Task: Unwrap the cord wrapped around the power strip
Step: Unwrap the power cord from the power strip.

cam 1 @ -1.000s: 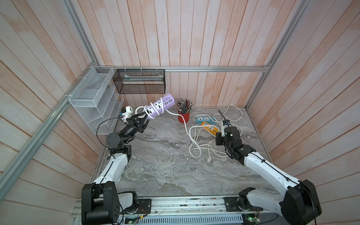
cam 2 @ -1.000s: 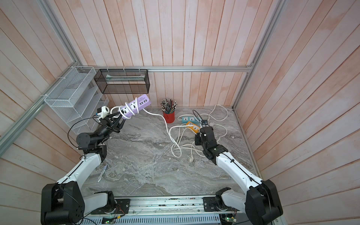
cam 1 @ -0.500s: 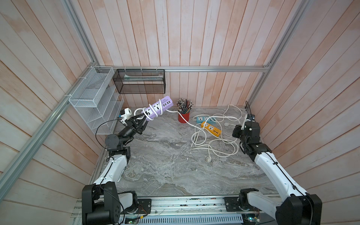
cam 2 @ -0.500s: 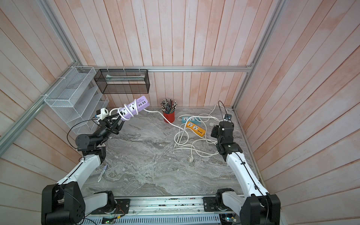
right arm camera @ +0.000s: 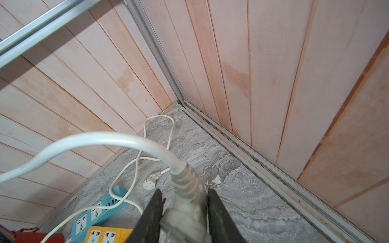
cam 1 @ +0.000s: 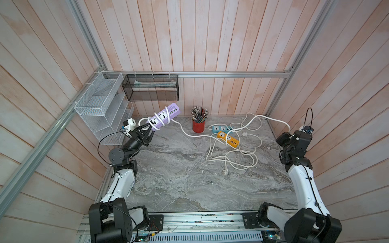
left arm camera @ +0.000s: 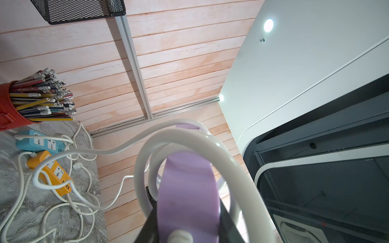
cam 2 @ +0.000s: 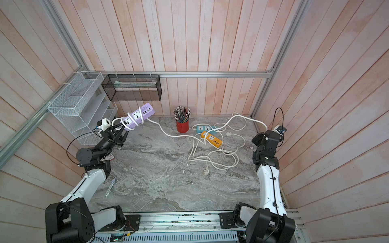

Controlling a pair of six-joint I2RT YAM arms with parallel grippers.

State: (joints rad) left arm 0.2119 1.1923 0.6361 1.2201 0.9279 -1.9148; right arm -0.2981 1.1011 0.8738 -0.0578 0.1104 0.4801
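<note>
I need to carry the plug from the wall down to the tabletop [cam 1: 218, 151] beside the orange strip with my right gripper next, then let go of it, because loops of cord are still around the purple power strip.
My left gripper [cam 1: 150, 128] [cam 2: 123, 127] is shut on one end of the purple power strip [cam 1: 164, 116] [cam 2: 137, 116] and holds it tilted up above the table's back left corner. The white cord [cam 1: 189, 135] still loops around the strip about twice, then trails down across the table to the right. In the left wrist view the strip [left arm camera: 187, 189] sits between the jaws of the left gripper [left arm camera: 188, 208], ringed by cord loops [left arm camera: 189, 138]. By the right wall, my right gripper [cam 1: 290, 131] [right arm camera: 184, 192] is shut on the cord's plug [right arm camera: 187, 199].
A red cup of pencils [cam 1: 198, 126] stands at the back. A blue power strip [cam 1: 220, 128] and an orange one [cam 1: 228, 139] lie among tangled white cords [cam 1: 231, 160]. A white wire rack [cam 1: 103, 107] and a black mesh basket [cam 1: 151, 88] hang at back left.
My right gripper has swung from the table's middle to the right wall, carrying the plug and drawing the cord out. The left gripper kept hold of the purple strip, nearly still.
</note>
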